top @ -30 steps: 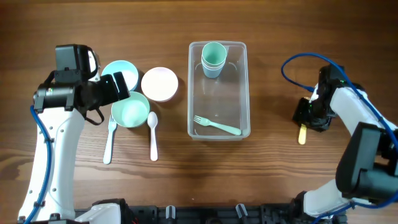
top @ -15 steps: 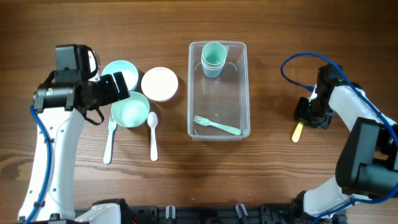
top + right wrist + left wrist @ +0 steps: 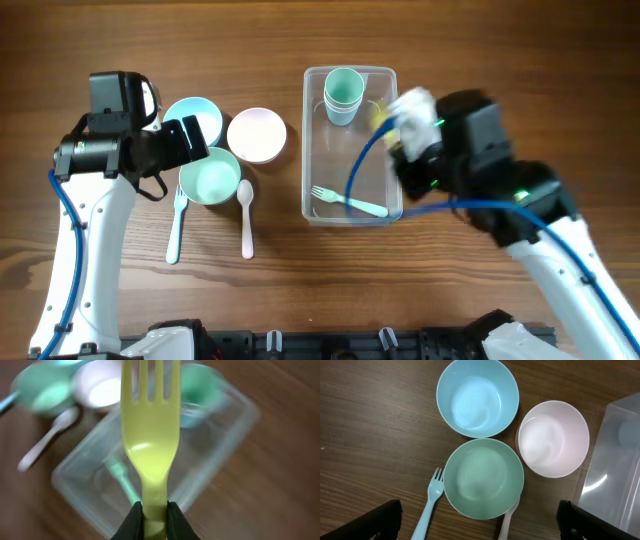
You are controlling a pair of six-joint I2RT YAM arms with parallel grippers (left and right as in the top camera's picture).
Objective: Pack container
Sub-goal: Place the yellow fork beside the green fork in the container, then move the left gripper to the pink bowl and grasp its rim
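The right gripper moves down over the clear container next, turning the yellow fork in line with the mint fork, because bare container bottom (image 3: 346, 180) (image 3: 134, 471) shows beside the mint fork.
The clear container (image 3: 305, 150) stands mid-table and holds stacked teal cups (image 3: 343, 93) and a mint fork (image 3: 350, 203). My right gripper (image 3: 398, 128) hovers, blurred by motion, over the container's right side. In the right wrist view it (image 3: 152, 507) is shut on the handle of a yellow fork (image 3: 150, 435), tines pointing away, above the container (image 3: 75, 480). My left gripper (image 3: 480, 525) is open and empty above the bowls; in the overhead view it (image 3: 190, 140) is left of the container.
A blue bowl (image 3: 192, 118), a green bowl (image 3: 210, 178) and a pink bowl (image 3: 257, 134) sit left of the container. A light blue fork (image 3: 177, 225) and a white spoon (image 3: 246, 215) lie in front of them. The container's corner shows in the left wrist view (image 3: 615, 470).
My right arm has swung from the table's far right, where the yellow fork was at table level, to over the container with the fork in its jaws. The left arm has not moved.
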